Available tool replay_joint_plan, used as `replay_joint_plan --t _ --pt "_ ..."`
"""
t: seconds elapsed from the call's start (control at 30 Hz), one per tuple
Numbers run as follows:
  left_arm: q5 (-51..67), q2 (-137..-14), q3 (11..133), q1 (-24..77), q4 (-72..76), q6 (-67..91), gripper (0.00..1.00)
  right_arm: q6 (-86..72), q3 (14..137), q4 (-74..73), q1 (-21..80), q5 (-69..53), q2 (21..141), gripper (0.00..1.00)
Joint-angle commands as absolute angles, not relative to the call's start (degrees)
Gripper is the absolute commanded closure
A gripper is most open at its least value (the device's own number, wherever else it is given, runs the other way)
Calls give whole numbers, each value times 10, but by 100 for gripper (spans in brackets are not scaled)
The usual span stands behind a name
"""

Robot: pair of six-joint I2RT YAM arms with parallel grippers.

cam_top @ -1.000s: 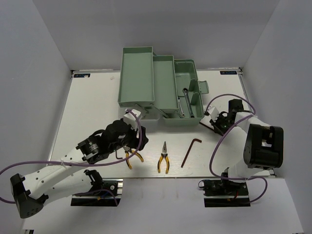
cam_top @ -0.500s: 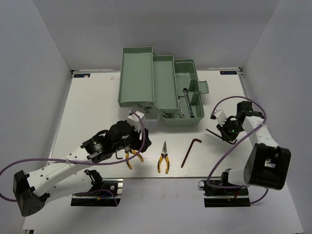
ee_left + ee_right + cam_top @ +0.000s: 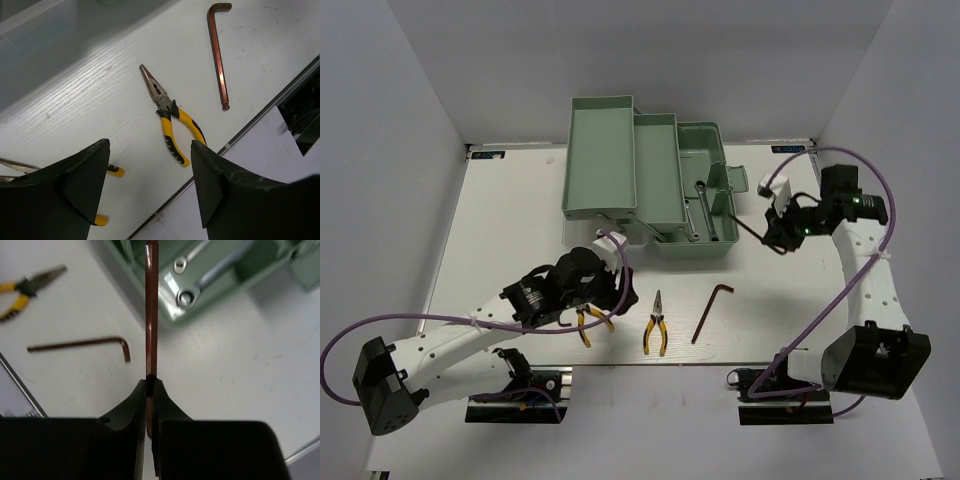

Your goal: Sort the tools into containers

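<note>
My right gripper should next carry the hex key outward across the bottom of the toolbox, then turn it lengthwise over the middle tray (image 3: 656,165), because that tray is still empty while wrenches lie in the bottom of the toolbox.
The pale green toolbox stands open at the back: left tray (image 3: 599,155), middle tray (image 3: 656,165) and base (image 3: 718,150). Two silver wrenches (image 3: 699,208) lie in the base, one showing its ring end (image 3: 186,296). My right gripper (image 3: 151,382) is shut on a reddish-brown hex key (image 3: 151,315), held in the air just right of the base (image 3: 778,228). My left gripper (image 3: 149,150) hangs open, with nothing between its fingers, over one yellow-handled pliers (image 3: 590,323). A second pliers (image 3: 170,117) and another hex key (image 3: 219,55) lie near the front edge.
The translucent lid (image 3: 620,228) rests in front of the left tray, close to my left wrist. The table's front edge (image 3: 720,362) runs just in front of the loose tools. Purple cables loop from both arms. White walls enclose three sides.
My right arm has risen and swung back from the table towards the right side of the toolbox base, carrying the hex key. The left gripper has crept slightly right over the pliers, still open.
</note>
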State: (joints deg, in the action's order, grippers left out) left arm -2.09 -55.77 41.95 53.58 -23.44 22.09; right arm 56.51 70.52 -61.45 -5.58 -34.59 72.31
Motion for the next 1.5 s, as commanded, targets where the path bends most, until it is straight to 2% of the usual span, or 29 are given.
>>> replay_joint_plan --t 0.0,0.13,0.17,0.2,0.37,0.5,0.6,0.67,0.8,0.87,0.9,0.97,1.03,1.3,1.43,1.47 --pt "5 -565 408 533 -196 229 24 462 796 -599 -22 -449 751 100" --pt "32 -620 421 539 -168 235 29 300 920 -500 70 -477 846 100" --pt "32 -630 426 539 -156 235 29 194 929 -476 82 -471 856 100" --pt "32 -639 426 546 -156 235 30 158 944 -392 112 -459 880 100" --pt "20 -669 440 562 -149 241 31 -50 1058 -312 173 -386 996 100" --pt "9 -669 435 573 -137 251 31 -212 1021 -183 205 -317 1024 100" --pt "9 -675 430 584 -116 251 31 -288 1026 -177 213 -256 1049 100" --pt "9 -706 446 600 -111 240 30 -301 1021 -176 219 -218 1058 100" --pt "-13 -772 493 631 -80 218 28 -338 1004 -178 217 -218 1073 100" --pt "-21 -801 507 643 -55 207 27 -332 1004 -185 217 -227 1076 84" --pt "-30 -831 513 655 -48 198 27 -330 1002 -185 215 -236 1078 71" --pt "-51 -858 531 671 -33 193 26 -311 998 -192 215 -267 1072 61" --pt "-69 -888 543 682 -33 192 26 -302 994 -204 210 -295 1060 57" --pt "-89 -932 552 707 -9 187 26 -175 983 -278 158 -273 969 54" --pt "-95 -982 601 713 -14 175 26 -132 949 -307 125 -146 918 71" --pt "-95 -996 626 718 -23 175 27 -121 910 -300 118 -95 873 80"
